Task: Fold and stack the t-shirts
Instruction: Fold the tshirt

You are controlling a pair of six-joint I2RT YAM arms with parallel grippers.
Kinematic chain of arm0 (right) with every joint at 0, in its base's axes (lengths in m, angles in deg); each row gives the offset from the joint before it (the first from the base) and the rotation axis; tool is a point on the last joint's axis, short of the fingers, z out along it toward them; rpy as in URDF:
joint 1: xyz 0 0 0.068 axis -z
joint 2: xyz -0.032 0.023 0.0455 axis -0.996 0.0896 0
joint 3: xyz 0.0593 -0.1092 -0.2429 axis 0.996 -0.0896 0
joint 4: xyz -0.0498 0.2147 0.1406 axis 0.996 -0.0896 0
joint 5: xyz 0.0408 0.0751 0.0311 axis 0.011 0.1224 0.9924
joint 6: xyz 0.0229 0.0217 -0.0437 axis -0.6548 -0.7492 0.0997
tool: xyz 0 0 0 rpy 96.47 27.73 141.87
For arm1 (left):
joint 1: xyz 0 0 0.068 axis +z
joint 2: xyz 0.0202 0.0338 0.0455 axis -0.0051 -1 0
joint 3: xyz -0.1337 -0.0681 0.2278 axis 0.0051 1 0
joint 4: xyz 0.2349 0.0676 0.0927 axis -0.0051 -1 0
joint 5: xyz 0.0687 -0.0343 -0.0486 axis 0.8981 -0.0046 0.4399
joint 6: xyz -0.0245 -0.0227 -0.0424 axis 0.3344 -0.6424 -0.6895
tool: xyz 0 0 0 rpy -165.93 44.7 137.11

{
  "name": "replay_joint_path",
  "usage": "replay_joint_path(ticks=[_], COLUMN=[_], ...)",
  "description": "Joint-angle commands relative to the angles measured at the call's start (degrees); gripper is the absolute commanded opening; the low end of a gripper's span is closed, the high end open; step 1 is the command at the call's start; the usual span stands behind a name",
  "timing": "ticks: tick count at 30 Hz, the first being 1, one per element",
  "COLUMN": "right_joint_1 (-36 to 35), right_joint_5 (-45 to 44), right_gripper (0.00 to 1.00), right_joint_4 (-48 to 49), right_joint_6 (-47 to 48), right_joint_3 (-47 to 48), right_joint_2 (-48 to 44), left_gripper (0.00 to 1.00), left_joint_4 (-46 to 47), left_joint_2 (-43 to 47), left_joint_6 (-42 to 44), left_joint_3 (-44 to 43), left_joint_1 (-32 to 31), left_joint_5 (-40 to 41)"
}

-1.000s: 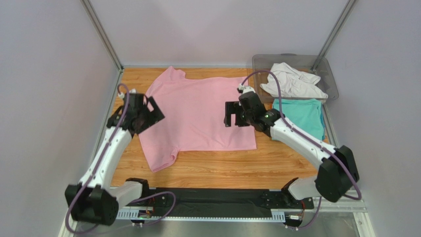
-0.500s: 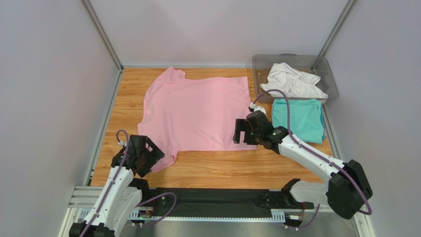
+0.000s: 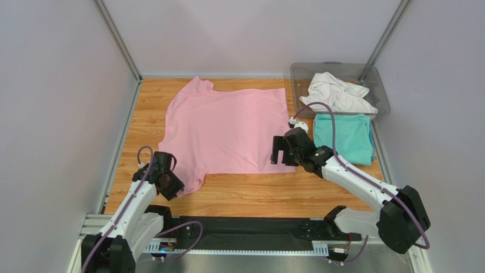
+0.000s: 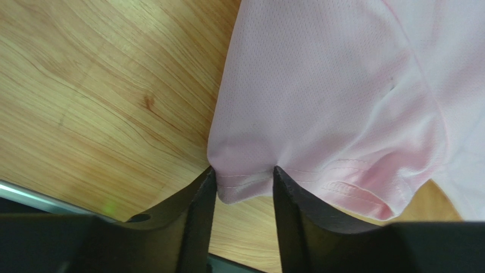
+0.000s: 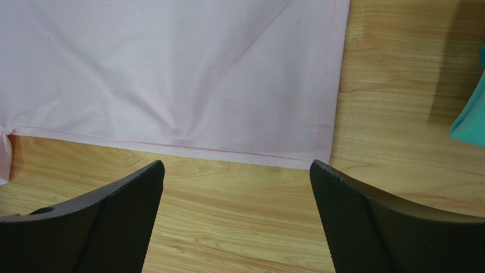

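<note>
I need to move my right gripper toward the near right corner of the pink t-shirt next and lower it onto the hem corner (image 3: 292,169) (image 5: 321,161).
A light pink t-shirt (image 3: 227,128) lies spread flat on the wooden table. My left gripper (image 3: 172,187) is low at its near-left sleeve. In the left wrist view the jaws (image 4: 243,176) stand half narrowed with the sleeve hem of the pink t-shirt (image 4: 330,85) between the fingertips, still with a gap. My right gripper (image 3: 277,158) hovers wide open at the near-right corner of the hem; in its wrist view the pink t-shirt (image 5: 171,74) lies just beyond the gripper (image 5: 236,170). A folded teal t-shirt (image 3: 344,136) lies at the right. A crumpled white t-shirt (image 3: 338,94) sits in the bin.
A clear grey plastic bin (image 3: 299,71) stands at the back right corner. Metal frame posts and grey walls enclose the table. A corner of the teal t-shirt (image 5: 472,114) shows at the right edge of the right wrist view. Bare wood runs along the near edge.
My left arm swung from above the shirt's left edge down to the near-left sleeve and its jaws narrowed around the hem. My right arm moved toward me to the near-right hem corner, staying open.
</note>
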State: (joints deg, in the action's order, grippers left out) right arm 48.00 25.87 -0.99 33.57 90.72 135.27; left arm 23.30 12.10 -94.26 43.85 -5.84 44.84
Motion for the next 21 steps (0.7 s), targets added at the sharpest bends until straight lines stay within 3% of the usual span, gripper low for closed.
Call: replay_joint_path(ticks=[1,5,6,17,21], right_joint_1=[-0.23,-0.14,-0.14,0.12,0.56], right_joint_5=[-3.07,-3.51,-3.69,-10.01,-13.53], right_gripper=[1.00,1.00,1.00,1.00,0.89], right_joint_4=[0.04,-0.58,-1.10,-3.13,-3.21], right_joint_6=[0.96,1.13,1.05,-7.90,-9.85], right_joint_3=[0.66,0.66,0.66,-6.89,-8.39], right_joint_2=[-0.49,-0.48,-0.57,-4.18,-2.95], left_gripper=[0.41,0.15,0.01,0.00,0.00], left_joint_4=[1.29,1.91,2.08,8.23,9.64], left_joint_2=[-1.31,-2.28,-2.37,0.44,0.70], left_joint_6=[1.76,2.38,2.55,6.85,8.79], left_joint_3=[-1.54,-1.54,-1.54,2.32,2.94], left_joint_1=[0.15,0.15,0.15,0.15,0.15], left_joint_5=[0.28,0.19,0.19,-2.71,-2.88])
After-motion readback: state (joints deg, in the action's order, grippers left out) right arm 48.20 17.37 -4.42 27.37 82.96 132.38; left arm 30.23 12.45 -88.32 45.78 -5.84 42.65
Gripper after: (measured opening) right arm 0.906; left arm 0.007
